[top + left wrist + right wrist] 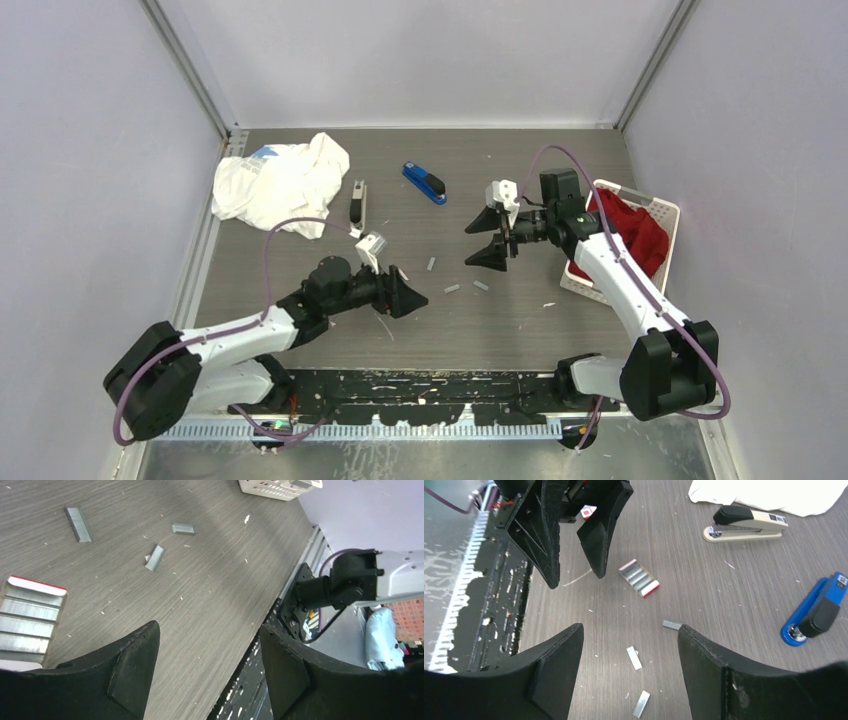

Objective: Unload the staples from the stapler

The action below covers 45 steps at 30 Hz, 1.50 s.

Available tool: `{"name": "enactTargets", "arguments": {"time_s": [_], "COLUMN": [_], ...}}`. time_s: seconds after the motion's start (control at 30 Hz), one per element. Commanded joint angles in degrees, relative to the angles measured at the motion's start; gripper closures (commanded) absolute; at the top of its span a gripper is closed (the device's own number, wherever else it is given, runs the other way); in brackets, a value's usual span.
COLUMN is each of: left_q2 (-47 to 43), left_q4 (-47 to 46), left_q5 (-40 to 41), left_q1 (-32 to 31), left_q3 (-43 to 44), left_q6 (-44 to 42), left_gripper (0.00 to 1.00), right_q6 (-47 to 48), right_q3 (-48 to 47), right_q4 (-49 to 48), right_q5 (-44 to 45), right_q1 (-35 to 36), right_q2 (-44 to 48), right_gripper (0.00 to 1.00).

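The strip of staples nearest the blue stapler lies apart from the others, outward of and below the left gripper, so the left gripper should move outward and down astride the strip's long sides.
Three loose strips of staples point(451, 289) lie mid-table; in the right wrist view the staples point(634, 657) sit below and between my fingers. A blue stapler point(424, 182) and a beige-and-black stapler point(357, 202) lie further back, untouched. My left gripper point(418, 303) hovers open just left of the strips, nothing between its fingers point(135, 665). My right gripper point(470, 246) hangs open above and right of the strips, also empty. The left wrist view shows the staples point(155, 558) ahead of the left gripper point(209, 630).
A small white-and-red box point(639, 577) of staple strips lies beside the left gripper point(576, 577). A white cloth point(285, 180) sits at the back left. A white basket point(668, 212) with red cloth stands at the right. The table's near edge point(260, 630) lies in front of the left fingers.
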State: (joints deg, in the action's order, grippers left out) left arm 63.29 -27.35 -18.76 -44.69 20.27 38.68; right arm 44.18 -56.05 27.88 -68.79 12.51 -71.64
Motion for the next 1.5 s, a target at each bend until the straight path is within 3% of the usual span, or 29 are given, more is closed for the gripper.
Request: {"name": "enactTargets", "arguments": {"time_s": [0.0, 0.33, 0.63, 0.77, 1.23, 1.47], "left_q2": [3.7, 16.6, 23.6, 25.9, 26.9, 28.7], "left_q4": [3.4, 13.9, 31.6, 36.2, 32.4, 34.3], "left_q5": [3.6, 4.5, 18.9, 21.4, 19.0, 21.5], "left_q1": [-0.2, -1.3, -2.2, -2.2, -2.3, -2.3], "left_q3": [5.9, 18.6, 31.9, 36.0, 35.4, 37.4], "left_q6": [-3.0, -7.1, -14.1, -15.0, -14.2, -13.8], "left_gripper": [0.27, 0.39, 0.45, 0.49, 0.50, 0.51], "right_q6": [5.9, 8.3, 6.3, 5.6, 4.3, 3.7], "right_q3": [-2.9, -3.4, -3.6, -3.7, -3.8, -3.8], "right_q4": [4.2, 6.0, 4.9, 4.6, 4.3, 4.0], "right_q5": [5.5, 9.0, 9.9, 9.9, 9.0, 8.8], "right_q1": [-0.3, -0.3, -0.2, -0.3, -0.2, -0.3], "right_q2": [0.0, -1.4, -1.1, -0.9, -0.3, -0.5], "right_gripper": [0.26, 0.26, 0.26, 0.26, 0.27, 0.26]}}
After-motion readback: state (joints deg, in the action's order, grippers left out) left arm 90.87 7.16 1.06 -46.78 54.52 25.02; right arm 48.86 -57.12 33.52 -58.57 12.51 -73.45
